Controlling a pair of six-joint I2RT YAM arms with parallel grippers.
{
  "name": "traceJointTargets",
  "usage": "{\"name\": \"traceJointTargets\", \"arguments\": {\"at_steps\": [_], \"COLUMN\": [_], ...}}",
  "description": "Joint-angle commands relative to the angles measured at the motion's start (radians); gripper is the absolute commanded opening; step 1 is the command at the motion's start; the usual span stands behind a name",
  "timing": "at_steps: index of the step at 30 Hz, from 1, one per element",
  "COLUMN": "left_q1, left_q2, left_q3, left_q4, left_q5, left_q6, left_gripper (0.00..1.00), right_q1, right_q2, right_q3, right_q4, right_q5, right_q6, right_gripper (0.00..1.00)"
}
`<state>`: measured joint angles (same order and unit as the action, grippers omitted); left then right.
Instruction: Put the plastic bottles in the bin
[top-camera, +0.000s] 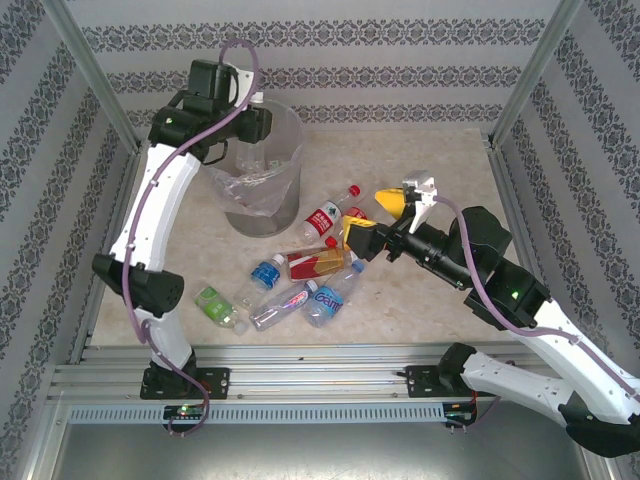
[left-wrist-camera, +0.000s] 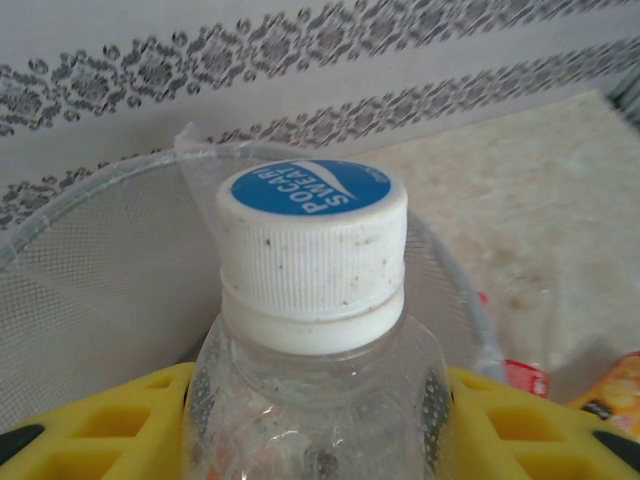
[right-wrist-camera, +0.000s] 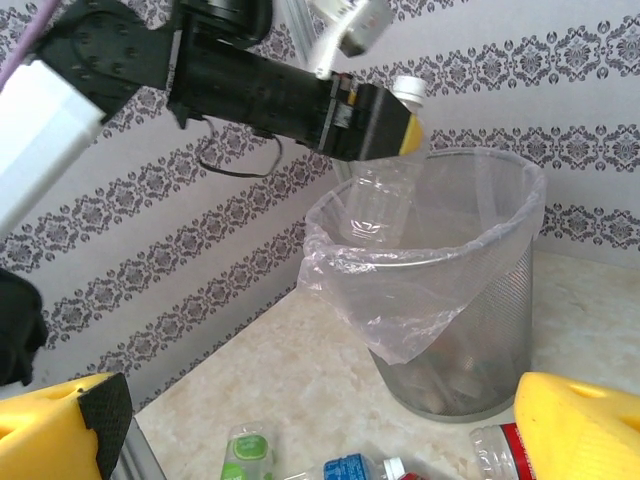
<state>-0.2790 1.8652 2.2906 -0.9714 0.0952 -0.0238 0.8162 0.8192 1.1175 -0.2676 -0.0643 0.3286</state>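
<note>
Next, my left gripper tips downward and lowers into the bin's opening (left-wrist-camera: 150, 265) to release the clear plastic bottle (left-wrist-camera: 315, 330), since the bottle's base already hangs inside the bin's rim.
My left gripper (top-camera: 258, 122) is shut on a clear plastic bottle (left-wrist-camera: 315, 330) with a white cap and holds it upright above the bin (top-camera: 285, 205), a grey mesh basket with a clear bag. From the right wrist, that bottle (right-wrist-camera: 378, 205) hangs over the bin's mouth (right-wrist-camera: 470, 330). Several bottles lie on the table in front of the bin: a red-labelled one (top-camera: 325, 215), an orange one (top-camera: 315, 262), a blue one (top-camera: 268, 272) and a green one (top-camera: 215, 305). My right gripper (top-camera: 374, 220) is open above this pile, holding nothing; its yellow fingers (right-wrist-camera: 585, 430) stand wide apart.
Patterned walls enclose the table on three sides, and the bin stands near the back left corner. A metal rail runs along the near edge. Bare tabletop lies to the right of the bottle pile.
</note>
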Motion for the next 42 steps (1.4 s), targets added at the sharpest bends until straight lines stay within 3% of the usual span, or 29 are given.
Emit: {"name": "traceJointTargets", "arguments": {"at_steps": [1, 8, 14, 31, 34, 42], "left_q1": [0.019, 0.036, 0.038, 0.041, 0.043, 0.042], "left_q2": [0.064, 0.222, 0.272, 0.158, 0.159, 0.128], "left_q3": [0.071, 0.224, 0.228, -0.188, -0.197, -0.153], "left_q4": [-0.087, -0.212, -0.271, -0.074, -0.077, -0.094], "left_q5": [-0.086, -0.185, -0.212, -0.249, -0.262, -0.248], "left_q6": [0.047, -0.054, -0.125, -0.2, -0.201, -0.208], "left_gripper": [0.42, 0.42, 0.42, 0.49, 0.55, 0.83], "right_q1": [0.014, 0.015, 0.014, 0.014, 0.014, 0.014], "right_q2": [0.004, 0.001, -0.006, -0.032, -0.032, -0.029], "right_q3": [0.03, 0.023, 0.008, -0.023, -0.025, -0.035], "right_q4": [-0.003, -0.013, -0.014, -0.014, -0.014, -0.015], "right_q5": [-0.025, -0.022, -0.017, -0.004, -0.003, 0.0], "right_q6": [-0.01, -0.005, -0.003, 0.005, 0.006, 0.01], "right_gripper": [0.98, 0.98, 0.98, 0.98, 0.98, 0.98]}}
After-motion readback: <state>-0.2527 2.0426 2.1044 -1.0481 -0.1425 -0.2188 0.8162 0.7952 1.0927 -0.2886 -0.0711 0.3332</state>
